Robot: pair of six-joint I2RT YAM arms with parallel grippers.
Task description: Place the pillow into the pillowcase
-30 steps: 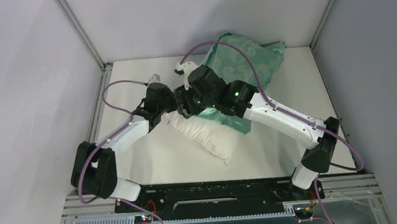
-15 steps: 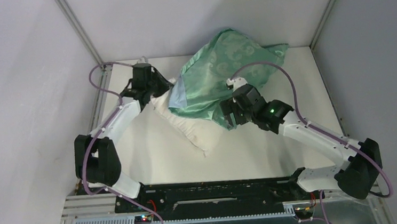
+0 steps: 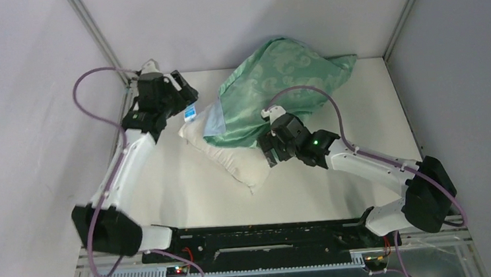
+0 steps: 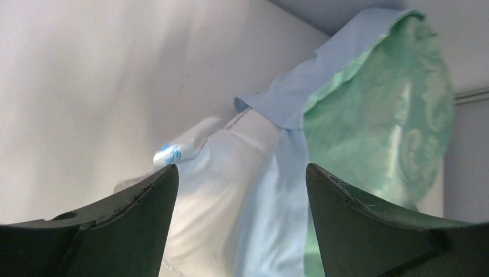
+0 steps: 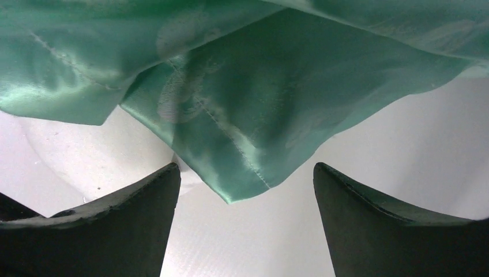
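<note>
My right gripper eases toward the pillowcase's seamed corner (image 5: 243, 168) next until its open fingers straddle it, then closes, since the corner hangs free and points between them.
The off-white pillow (image 3: 235, 162) lies slantwise on the table, its far half inside the pillowcase (image 3: 271, 77), whose green side faces up. My left gripper (image 3: 184, 102) hovers open at the pillow's far-left corner, holding nothing. In the left wrist view the pillow (image 4: 225, 190) and the pillowcase's light blue hem (image 4: 288, 98) show beyond the open left gripper (image 4: 242, 168), with a small blue-printed tag (image 4: 167, 154) by one finger. My right gripper (image 3: 268, 151) is open beside the pillowcase's near edge. In the right wrist view a green pillowcase corner (image 5: 248, 127) hangs just ahead of the open right gripper (image 5: 247, 167).
Grey walls and metal frame posts (image 3: 100, 44) close in the white table (image 3: 359, 103) on the left, back and right. The pillowcase's far end leans against the back wall. A black rail (image 3: 270, 232) with the arm bases runs along the near edge.
My left gripper has opened and drawn back toward the far-left corner. My right arm has pulled away to the right, then eased left. The pillowcase now lies further over the pillow.
</note>
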